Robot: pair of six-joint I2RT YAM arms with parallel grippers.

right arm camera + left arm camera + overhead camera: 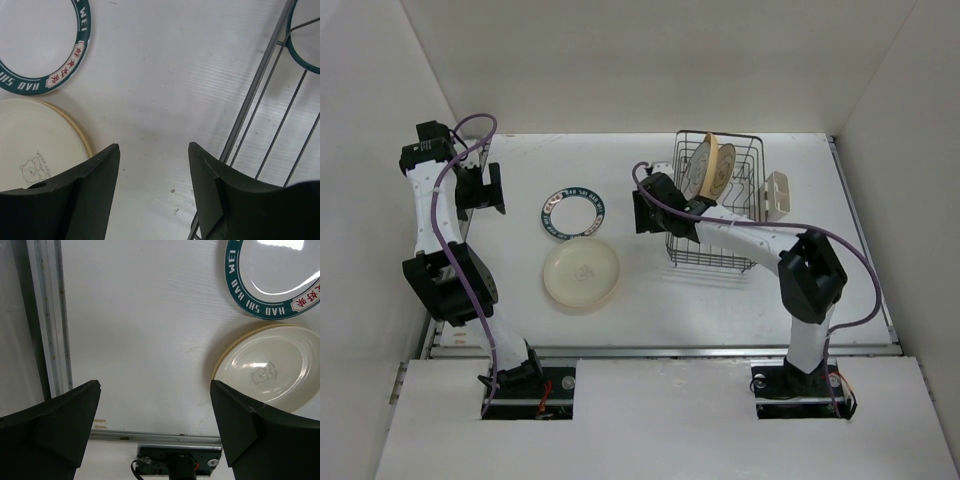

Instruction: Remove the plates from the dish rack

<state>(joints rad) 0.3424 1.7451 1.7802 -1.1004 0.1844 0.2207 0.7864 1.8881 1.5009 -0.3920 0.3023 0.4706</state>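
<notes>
I will next move my right gripper outward across the rack onto the white plate's rim, because that rim is outward and to the gripper's right in the top view.
The dark wire dish rack (720, 215) stands at the right middle of the table, with two or three plates (708, 168) upright in its far end, pale tan ones foremost. A white plate with a dark green rim (574, 213) and a pale yellow plate (582, 274) lie flat on the table. My right gripper (646, 208) is open and empty beside the rack's left wall. In the right wrist view the right gripper (154, 146) is over bare table, with rack wire (260, 75) to its right. My left gripper (480, 190) (155, 385) is open and empty at the far left.
A small beige holder (779, 196) is clipped to the rack's right side. White walls enclose the table on three sides. A metal rail (50, 315) runs along the table's left edge. The two flat plates show in both wrist views, green-rimmed (270, 280) (40, 45) and yellow (270, 370) (35, 145).
</notes>
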